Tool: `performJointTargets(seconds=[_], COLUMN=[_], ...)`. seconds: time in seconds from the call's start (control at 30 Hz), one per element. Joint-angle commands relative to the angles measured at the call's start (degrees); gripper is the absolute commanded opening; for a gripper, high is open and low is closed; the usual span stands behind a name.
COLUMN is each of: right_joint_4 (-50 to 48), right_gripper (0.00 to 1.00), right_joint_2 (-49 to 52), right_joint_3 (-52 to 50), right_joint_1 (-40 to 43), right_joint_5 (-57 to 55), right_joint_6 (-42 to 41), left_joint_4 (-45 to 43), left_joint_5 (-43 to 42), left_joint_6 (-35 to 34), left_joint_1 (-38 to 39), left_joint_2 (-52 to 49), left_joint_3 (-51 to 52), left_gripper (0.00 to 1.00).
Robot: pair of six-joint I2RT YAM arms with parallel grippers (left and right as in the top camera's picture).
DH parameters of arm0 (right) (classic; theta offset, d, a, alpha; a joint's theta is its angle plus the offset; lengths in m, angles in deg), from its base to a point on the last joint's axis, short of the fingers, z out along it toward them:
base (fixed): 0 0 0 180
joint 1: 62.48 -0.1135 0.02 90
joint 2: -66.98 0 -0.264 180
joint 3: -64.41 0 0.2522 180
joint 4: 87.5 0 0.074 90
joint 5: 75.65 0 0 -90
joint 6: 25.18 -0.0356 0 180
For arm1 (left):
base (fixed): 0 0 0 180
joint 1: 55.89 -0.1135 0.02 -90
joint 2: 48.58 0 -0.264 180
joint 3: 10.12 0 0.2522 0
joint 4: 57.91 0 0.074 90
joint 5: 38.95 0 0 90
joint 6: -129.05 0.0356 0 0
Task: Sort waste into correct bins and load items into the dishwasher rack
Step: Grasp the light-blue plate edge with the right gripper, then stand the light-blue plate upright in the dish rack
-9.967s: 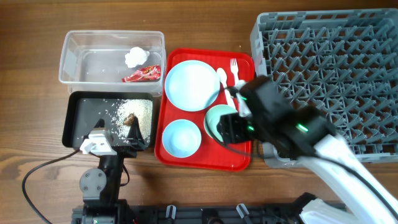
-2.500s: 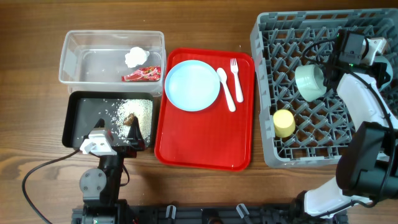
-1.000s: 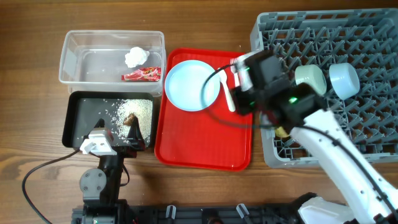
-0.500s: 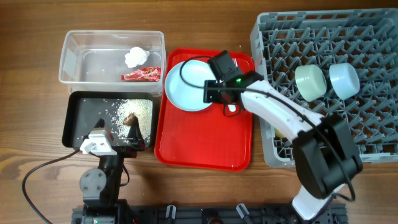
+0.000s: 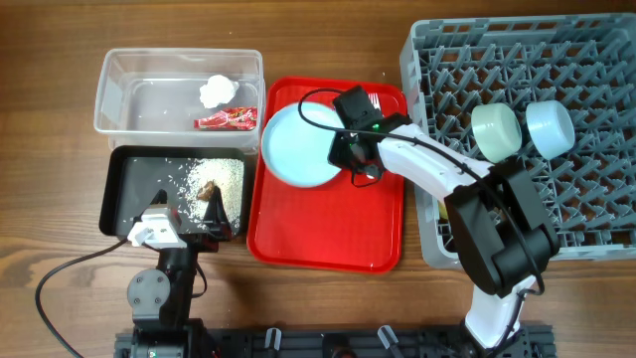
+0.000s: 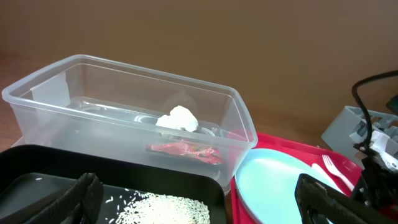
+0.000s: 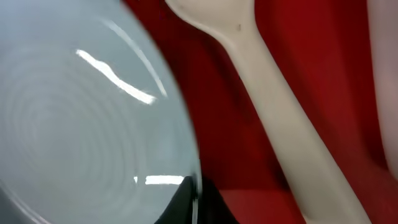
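My right gripper will next lift the plate over to the empty rack slots past the green bowl, which are outward and to its right in the overhead view.
The light blue plate lies on the red serving tray. My right gripper is shut on the plate's right rim; in the right wrist view the rim sits pinched between the dark fingertips and the plate fills the left. The white spoon lies just right of it, the fork beyond. My left gripper hangs open over the black tray with rice. The napkin ball and red wrapper lie in the clear tub.
The grey dishwasher rack fills the right side and holds a mint green bowl and a light blue bowl on their sides. My right arm crosses the rack's left edge. Bare wood lies in front of the trays.
My right gripper came off the rack side, reached the plate's right edge and closed on its rim. The plate has shifted slightly. The left arm has not moved.
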Motion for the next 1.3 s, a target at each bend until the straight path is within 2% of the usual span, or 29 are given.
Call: performJointTargets(seconds=[0.0,0.1,0.23,0.33,0.37,0.43,0.53,0.6,0.67,0.8,0.93,1.07,1.17,1.27], right_joint_4=[2.4,5.3,6.0,6.5,6.7,6.6,4.6,1.8,-0.5,-5.4,-18.9,-25.6,-27.2,-27.6], right_gripper=[0.04,0.04,0.04,0.04,0.04,0.04,0.04,0.04,0.04,0.04,0.04,0.04,0.04,0.04], right_joint_2=[0.3,-2.5,-12.7,-24.8,-33.8,-38.3,-43.2,-43.1,-41.9,-37.2,-29.3,-22.7,-18.5,-15.3], right_joint_3=[0.0,0.0,0.0,0.0,0.0,0.0,0.0,0.0,0.0,0.0,0.0,0.0,0.0,0.0], right_joint_1=[-0.3,-0.3,-0.3,0.2,1.3,2.4,5.6,9.0,12.0,16.5,18.1,18.1,18.1,18.1], right_joint_5=[-1.0,-4.5,-7.5,-14.9,-25.8,-34.8,-55.1,-62.2,-62.6,-62.6,-62.6,-62.8,-63.0,-63.0], right_joint_6=[-0.7,0.3,9.3,16.8,22.7,26.5,36.0,44.2,49.0,54.1,67.5,77.2,82.0,81.7], left_joint_4=[0.4,0.4,0.4,0.4,0.4,0.4,0.4,0.4,0.4,0.4,0.4,0.4,0.4,0.4], left_joint_5=[-0.5,-0.5,-0.5,-0.5,-0.5,-0.5,-0.5,-0.5,-0.5,-0.5,-0.5,-0.5,-0.5,-0.5], left_joint_6=[0.7,0.7,0.7,0.7,0.7,0.7,0.7,0.7,0.7,0.7,0.7,0.7,0.7,0.7], left_joint_1=[-0.5,-0.5,-0.5,-0.5,-0.5,-0.5,-0.5,-0.5,-0.5,-0.5,-0.5,-0.5,-0.5,-0.5], left_joint_2=[0.4,0.4,0.4,0.4,0.4,0.4,0.4,0.4,0.4,0.4,0.4,0.4,0.4,0.4], left_joint_3=[0.2,0.2,0.2,0.2,0.2,0.2,0.2,0.2,0.2,0.2,0.2,0.2,0.2,0.2], left_gripper=[1.00,1.00,1.00,1.00,1.00,1.00,1.00,1.00,1.00,1.00,1.00,1.00,1.00,1.00])
